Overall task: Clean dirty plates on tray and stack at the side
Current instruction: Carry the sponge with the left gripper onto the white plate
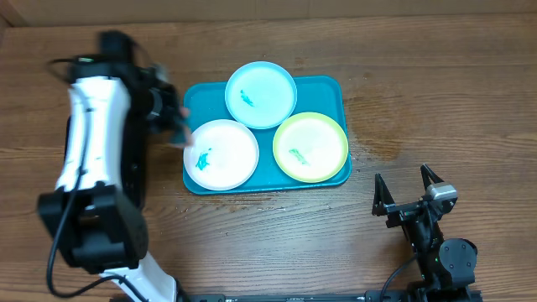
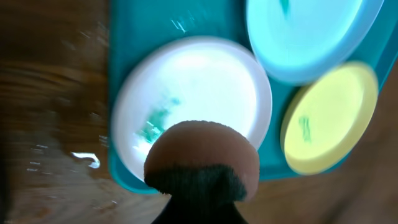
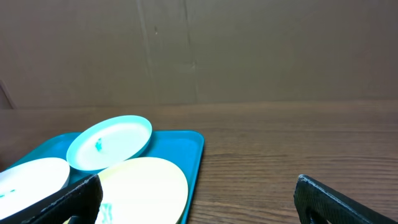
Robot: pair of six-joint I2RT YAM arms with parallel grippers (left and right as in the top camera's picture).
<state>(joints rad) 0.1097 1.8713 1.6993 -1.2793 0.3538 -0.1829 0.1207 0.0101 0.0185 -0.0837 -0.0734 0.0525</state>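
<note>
The teal-smeared white plate (image 2: 217, 106) is below my left gripper, toward the right in the overhead view. My left gripper will move down there next and let go of the sponge (image 2: 202, 149) beside the smear.
The turquoise tray (image 1: 327, 88) holds three plates: a white plate (image 1: 222, 153) with teal smears, a pale cyan plate (image 1: 261, 94) with a teal smear, and a yellow-green plate (image 1: 310, 147) with a faint smear. My left gripper (image 1: 174, 122) hovers blurred at the tray's left edge beside the white plate. It is shut on a brown-and-black sponge (image 2: 202, 149), which hides its fingers in the left wrist view and hangs over the white plate's (image 2: 205, 81) near rim. My right gripper (image 1: 402, 174) stands open on the table, right of the tray, holding nothing.
Bare wooden table (image 1: 436, 92) lies right of and in front of the tray. A cardboard wall (image 3: 249, 50) stands behind the table in the right wrist view, where the yellow-green plate overlaps the cyan plate (image 3: 146, 186).
</note>
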